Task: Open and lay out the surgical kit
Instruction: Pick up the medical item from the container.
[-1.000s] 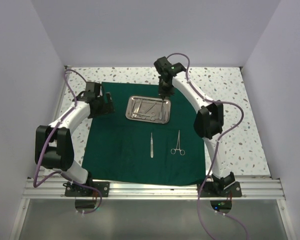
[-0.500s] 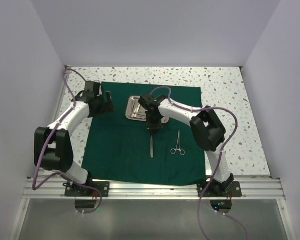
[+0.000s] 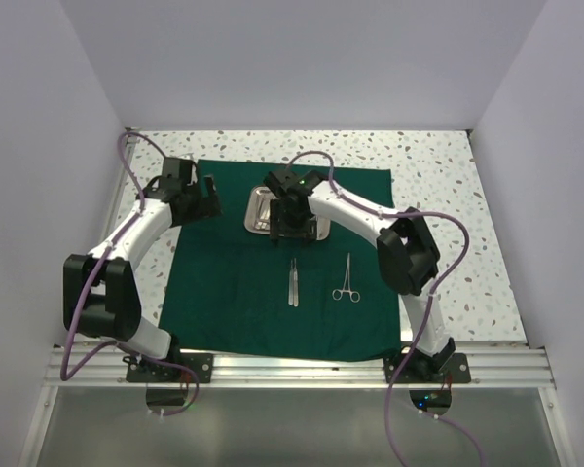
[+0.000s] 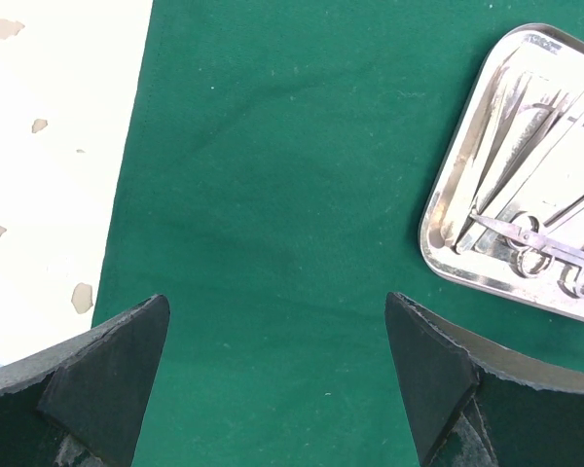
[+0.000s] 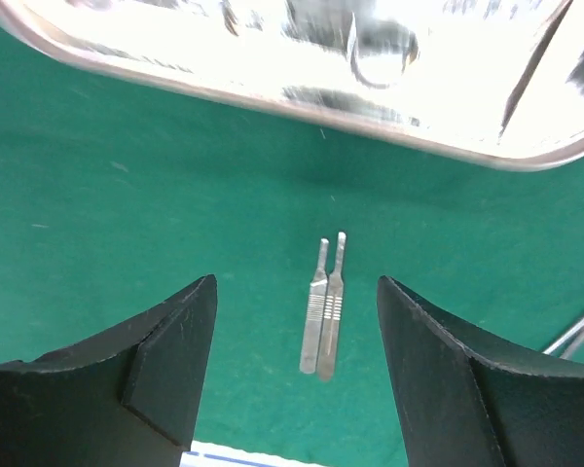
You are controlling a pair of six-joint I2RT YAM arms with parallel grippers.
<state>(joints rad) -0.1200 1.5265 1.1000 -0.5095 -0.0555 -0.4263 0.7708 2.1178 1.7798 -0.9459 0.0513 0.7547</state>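
Observation:
My right gripper should move down and to the right in the top view, onto the near end of the slim handle, because that end lies below it on that side in the tray [image 3: 258,206].
The dark green cloth [image 3: 243,292] lies spread flat on the table. On its far part stands the shiny steel tray [image 3: 258,206], partly hidden in the top view by my right gripper [image 3: 292,228]. That right gripper [image 5: 297,282] is open and hangs above the cloth just in front of the tray [image 5: 302,58]; nothing is between its fingers. Below it two slim steel handles [image 5: 323,306] lie side by side on the cloth [image 5: 127,195]. Ring-handled forceps [image 3: 346,279] lie to their right. My left gripper [image 4: 275,302] is open over the cloth's left part, left of the tray [image 4: 526,195], which holds several instruments.
The speckled white tabletop [image 3: 448,195] shows around the cloth. White walls close in the left, back and right sides. The aluminium rail [image 3: 292,368] with both arm bases runs along the near edge.
My right gripper came from the tray toward the near side with a slim handle, opened, and drew back a little. Two handles now lie together where one lay. The left arm barely moved.

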